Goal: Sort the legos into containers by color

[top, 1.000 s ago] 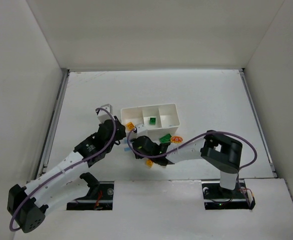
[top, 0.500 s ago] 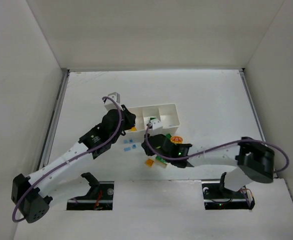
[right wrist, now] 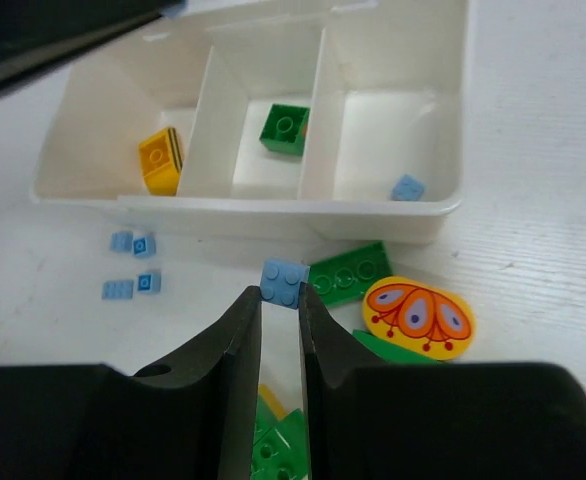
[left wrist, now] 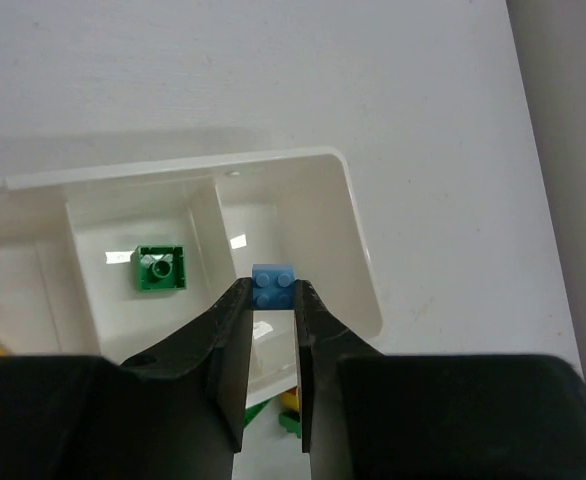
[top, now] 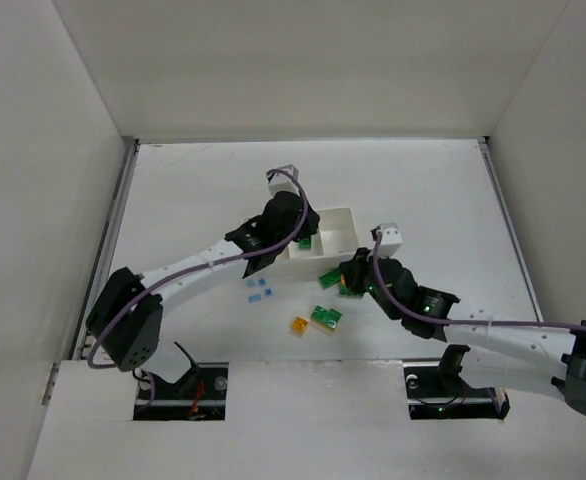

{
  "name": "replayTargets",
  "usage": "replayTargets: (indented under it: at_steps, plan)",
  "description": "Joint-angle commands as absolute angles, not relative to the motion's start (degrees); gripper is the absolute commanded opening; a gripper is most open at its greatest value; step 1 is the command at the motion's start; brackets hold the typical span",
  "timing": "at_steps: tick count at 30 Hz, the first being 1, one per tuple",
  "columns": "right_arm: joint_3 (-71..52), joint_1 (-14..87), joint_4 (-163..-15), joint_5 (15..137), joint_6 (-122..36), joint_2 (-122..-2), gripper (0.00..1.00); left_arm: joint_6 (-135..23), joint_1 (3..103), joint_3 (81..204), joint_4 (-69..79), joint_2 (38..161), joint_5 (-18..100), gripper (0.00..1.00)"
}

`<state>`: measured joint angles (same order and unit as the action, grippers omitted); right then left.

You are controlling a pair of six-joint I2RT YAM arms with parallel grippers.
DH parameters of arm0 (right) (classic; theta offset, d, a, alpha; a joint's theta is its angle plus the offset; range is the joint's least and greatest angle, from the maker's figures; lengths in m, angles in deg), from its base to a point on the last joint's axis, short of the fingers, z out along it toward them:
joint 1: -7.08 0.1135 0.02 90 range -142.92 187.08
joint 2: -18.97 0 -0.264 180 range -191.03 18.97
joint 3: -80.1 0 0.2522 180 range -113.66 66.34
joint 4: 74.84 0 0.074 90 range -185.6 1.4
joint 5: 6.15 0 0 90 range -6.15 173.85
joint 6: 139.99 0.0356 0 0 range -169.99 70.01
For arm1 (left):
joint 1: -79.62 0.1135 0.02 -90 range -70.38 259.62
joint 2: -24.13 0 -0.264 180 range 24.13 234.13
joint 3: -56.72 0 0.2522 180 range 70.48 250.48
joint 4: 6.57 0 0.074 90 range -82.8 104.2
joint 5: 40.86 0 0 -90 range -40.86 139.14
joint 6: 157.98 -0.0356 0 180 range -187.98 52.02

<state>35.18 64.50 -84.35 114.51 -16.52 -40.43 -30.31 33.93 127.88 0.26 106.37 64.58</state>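
Observation:
My right gripper already holds a light blue lego. I need to move it outward next past the tray's front side, over one container's bottom, and release the lego.
My left gripper (left wrist: 273, 290) is shut on a light blue lego (left wrist: 273, 284). It hangs over the white tray (left wrist: 358, 235), above the wall between the middle and right containers. My right gripper (right wrist: 280, 295) is shut on another light blue lego (right wrist: 284, 282), just in front of the tray's front wall (right wrist: 273, 215). In the tray, a yellow brick (right wrist: 160, 160) lies in the left container, a green brick (right wrist: 284, 128) in the middle one and a light blue brick (right wrist: 407, 187) in the right one.
Several tiny light blue bricks (right wrist: 133, 243) lie on the table left of my right gripper. A green plate (right wrist: 350, 272) and a yellow oval piece with a butterfly pattern (right wrist: 417, 316) lie by the tray. A yellow brick (top: 299, 324) and a green plate (top: 325, 317) sit nearer the arm bases.
The left arm swung right along the tray, from its left end to its right half, carrying the blue brick. The right gripper shut on a blue brick and drew back to the right.

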Motion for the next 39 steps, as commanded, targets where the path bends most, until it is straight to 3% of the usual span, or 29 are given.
replayTargets:
  at_steps: [1, 7, 16, 22, 32, 37, 39]
  plan:
    - [35.84, 62.85, -86.49, 116.81, -15.72, -36.5, 0.22, -31.06, 33.53, 133.13, -4.49, 109.99, 61.98, 0.15]
    - [36.2, 60.73, -86.67, 116.29, -15.89, -35.34, 0.22, -30.98, 32.56, 137.88, -4.76, 117.73, 60.3, 0.19]
    - [31.12, 55.73, -81.15, 112.87, -18.7, -43.67, 0.22, -31.33, 33.0, 137.73, -4.41, 117.58, 60.82, 0.46]
    - [26.89, 54.49, -78.68, 111.54, -19.49, -49.84, 0.22, -32.56, 33.7, 132.37, -4.67, 110.28, 63.19, 0.44]
    - [17.48, 51.15, -77.87, 110.75, -22.22, -62.5, 0.24, -32.74, 30.19, 111.28, 1.47, 90.68, 69.7, 0.39]
    - [14.05, 50.19, -77.61, 111.27, -23.19, -66.19, 0.3, -32.38, 25.98, 104.42, 6.31, 83.38, 70.93, 0.38]
    - [12.91, 49.92, -78.31, 111.36, -23.27, -67.25, 0.38, -32.12, 24.13, 102.3, 7.28, 81.1, 70.85, 0.38]
